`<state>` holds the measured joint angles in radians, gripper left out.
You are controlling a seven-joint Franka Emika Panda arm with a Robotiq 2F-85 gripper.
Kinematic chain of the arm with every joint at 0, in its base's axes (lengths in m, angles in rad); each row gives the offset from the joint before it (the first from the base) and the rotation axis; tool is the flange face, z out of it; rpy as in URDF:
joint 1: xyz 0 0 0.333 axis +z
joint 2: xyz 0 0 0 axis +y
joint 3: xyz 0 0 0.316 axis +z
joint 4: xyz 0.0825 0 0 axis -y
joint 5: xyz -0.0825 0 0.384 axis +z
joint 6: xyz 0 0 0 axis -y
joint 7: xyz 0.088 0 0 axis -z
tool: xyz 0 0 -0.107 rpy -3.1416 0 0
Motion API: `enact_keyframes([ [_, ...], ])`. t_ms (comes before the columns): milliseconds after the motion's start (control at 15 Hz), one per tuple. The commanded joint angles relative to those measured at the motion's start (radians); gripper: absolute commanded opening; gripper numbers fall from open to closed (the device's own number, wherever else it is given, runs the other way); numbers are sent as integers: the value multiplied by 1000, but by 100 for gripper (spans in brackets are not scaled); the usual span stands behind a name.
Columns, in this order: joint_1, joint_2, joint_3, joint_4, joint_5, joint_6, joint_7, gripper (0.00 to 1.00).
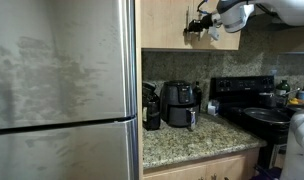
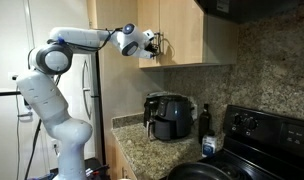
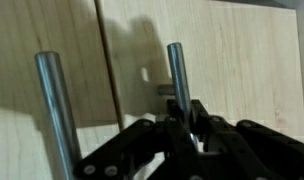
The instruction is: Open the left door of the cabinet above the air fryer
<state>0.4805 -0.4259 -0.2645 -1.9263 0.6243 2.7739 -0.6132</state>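
Note:
I need to pull my gripper back and around toward the fridge next, and only then let go of the slim silver bar handle (image 3: 175, 65). The handle is between my fingers and the door is closed.
The light tan wall cabinet (image 1: 227, 40) hangs above the squat black air fryer (image 1: 179, 103), which also shows in an exterior view (image 2: 170, 116). My gripper (image 1: 197, 27) is at the cabinet's lower middle in both exterior views (image 2: 157, 45). In the wrist view, which looks upside down, my black fingers (image 3: 184, 112) are shut around the slim silver bar handle (image 3: 175, 65) of the left door (image 3: 242, 60). The matching door's handle (image 3: 52, 110) stands free beside it. Both doors lie flush and closed.
A large steel fridge (image 1: 62, 90) fills the side next to the cabinet. A narrow black appliance with a jug (image 1: 151, 108) stands beside the air fryer on the granite counter (image 1: 192, 135). A black stove (image 1: 254, 100) holding a pan stands further along.

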Motion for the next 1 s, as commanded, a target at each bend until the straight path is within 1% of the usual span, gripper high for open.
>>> enact_keyframes([
  [0,85,-115,22,-90,53,-43,-62,5],
  [67,82,-145,36,-118,44,-41,-58,5],
  [133,60,-169,66,-143,54,-43,-58,5],
  [267,70,-219,81,-190,52,-34,-45,5],
  [533,100,-307,117,-276,44,-12,-25,5],
  [733,138,-357,136,-319,41,-1,-15,5],
  [933,172,-396,155,-360,19,41,6,5],
])
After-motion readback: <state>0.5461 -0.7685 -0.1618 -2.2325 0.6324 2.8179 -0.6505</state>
